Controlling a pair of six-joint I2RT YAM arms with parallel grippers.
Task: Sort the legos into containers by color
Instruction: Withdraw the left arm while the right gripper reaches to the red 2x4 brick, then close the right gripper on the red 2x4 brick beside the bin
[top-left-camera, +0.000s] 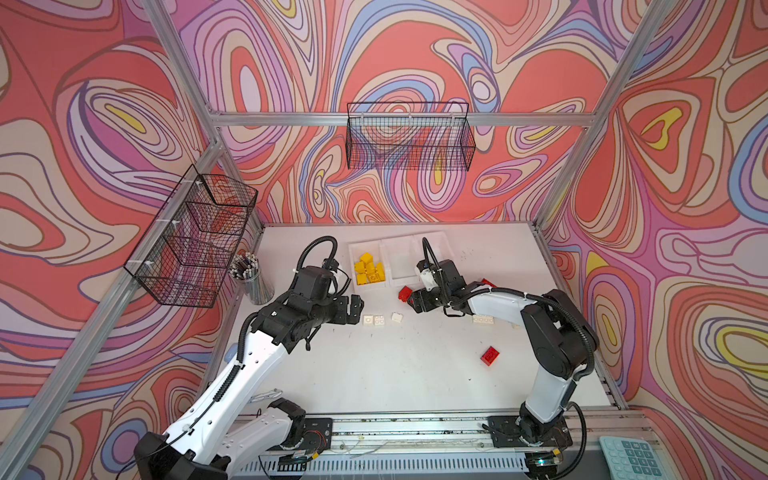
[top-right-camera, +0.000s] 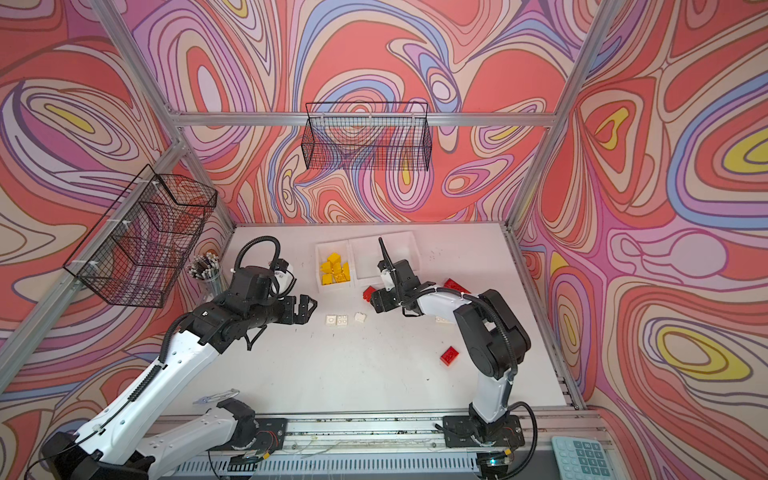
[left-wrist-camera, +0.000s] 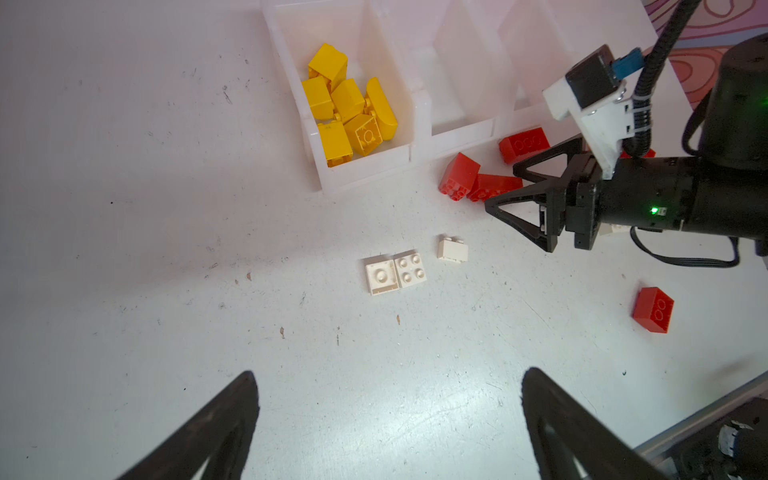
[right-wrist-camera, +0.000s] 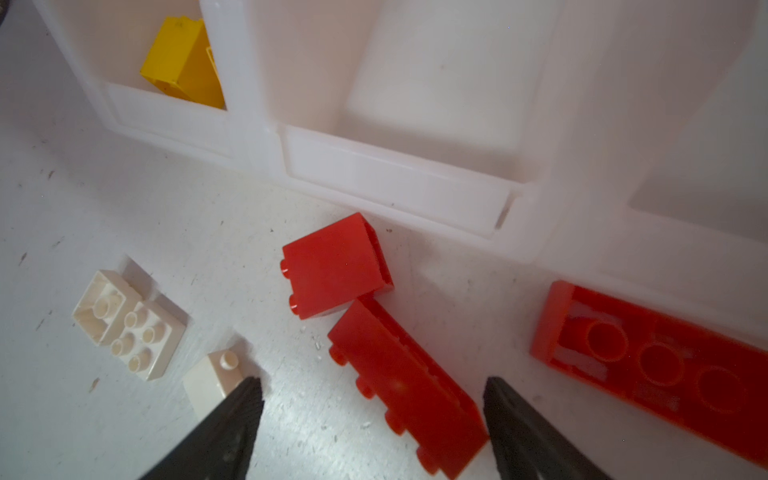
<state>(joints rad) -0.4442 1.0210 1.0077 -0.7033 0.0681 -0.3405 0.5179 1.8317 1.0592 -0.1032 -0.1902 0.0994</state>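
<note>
The near end of the long red lego (right-wrist-camera: 407, 390) lies between the open fingers of my right gripper. Next I should ease my right gripper down and slightly back around it and close.
Three joined white containers (top-left-camera: 400, 261) stand at the back; the left one holds several yellow legos (top-left-camera: 368, 269), and no legos show in the other two. In front of them lie red legos (right-wrist-camera: 336, 266). My right gripper (right-wrist-camera: 372, 380) is open low over the table, with a long red lego (right-wrist-camera: 407, 390) lying on its side between the jaws, untouched by the fingertips. A larger red piece (right-wrist-camera: 656, 365) lies studs-down beside it. My left gripper (left-wrist-camera: 388, 374) hangs open and empty, short of two flat white legos (left-wrist-camera: 395, 273) and a small white lego (left-wrist-camera: 452, 249).
A lone red brick (top-left-camera: 490, 356) lies in front of the right arm, and another white lego (top-left-camera: 484, 319) is half hidden under that arm. A cup of pencils (top-left-camera: 249, 274) stands at the table's left edge below a wire basket (top-left-camera: 195, 237).
</note>
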